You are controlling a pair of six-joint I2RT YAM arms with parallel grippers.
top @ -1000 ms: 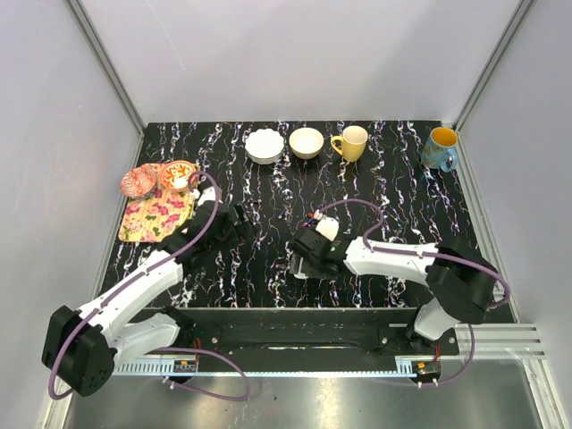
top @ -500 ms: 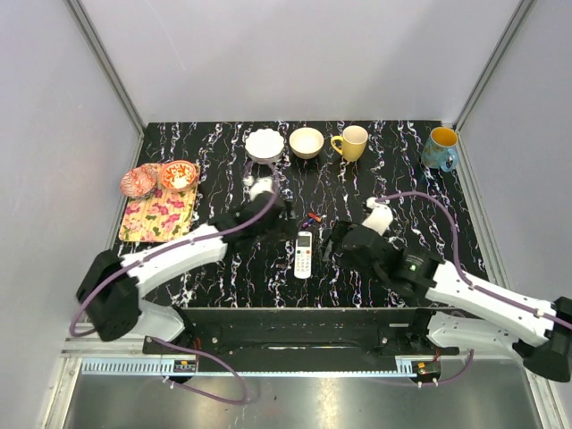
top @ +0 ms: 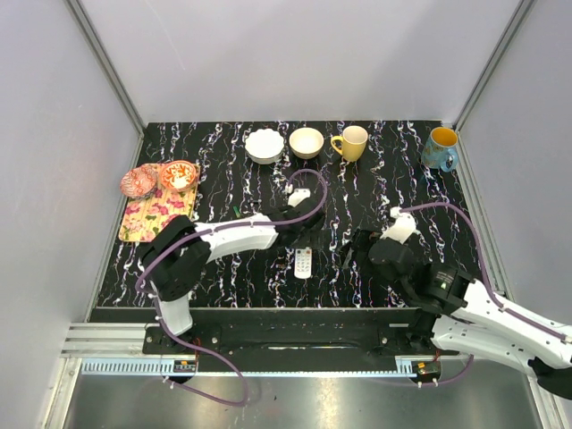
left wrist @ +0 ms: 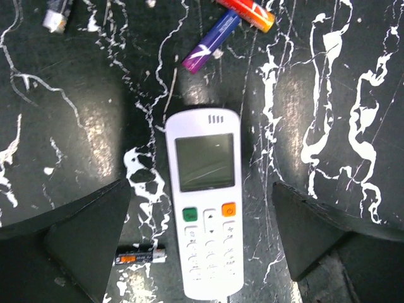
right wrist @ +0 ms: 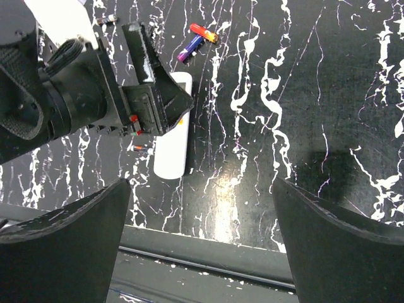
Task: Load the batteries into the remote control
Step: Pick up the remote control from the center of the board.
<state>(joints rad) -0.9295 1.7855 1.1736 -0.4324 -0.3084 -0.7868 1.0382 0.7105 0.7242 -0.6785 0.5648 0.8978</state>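
Observation:
My left gripper lowers over the remote's display half (left wrist: 206, 170) next and closes on its long sides, since the open fingertips hover one beyond each edge.
The white remote control (left wrist: 205, 202) lies face up on the black marbled table, its greyish display toward the far end; it also shows in the top view (top: 304, 262). My left gripper (left wrist: 199, 237) hovers over it, open, with a finger on either side and not touching. Batteries lie loose around it: a purple one (left wrist: 211, 41) and a red-orange one (left wrist: 247, 12) beyond its top, and a small dark one (left wrist: 140, 256) at its left. My right gripper (right wrist: 202, 243) is open and empty to the remote's right (top: 356, 250), over the near table edge.
Along the back stand a white bowl (top: 264, 145), a tan bowl (top: 307, 142), a yellow mug (top: 351, 142) and a blue mug (top: 440, 148). A floral mat (top: 154, 217) with two reddish dishes (top: 179, 174) lies at the left. The table's front rail (right wrist: 208, 252) is close.
The left arm swung from the mat side rightward to above the remote. The right gripper opened, left the remote on the table and drew back to the right.

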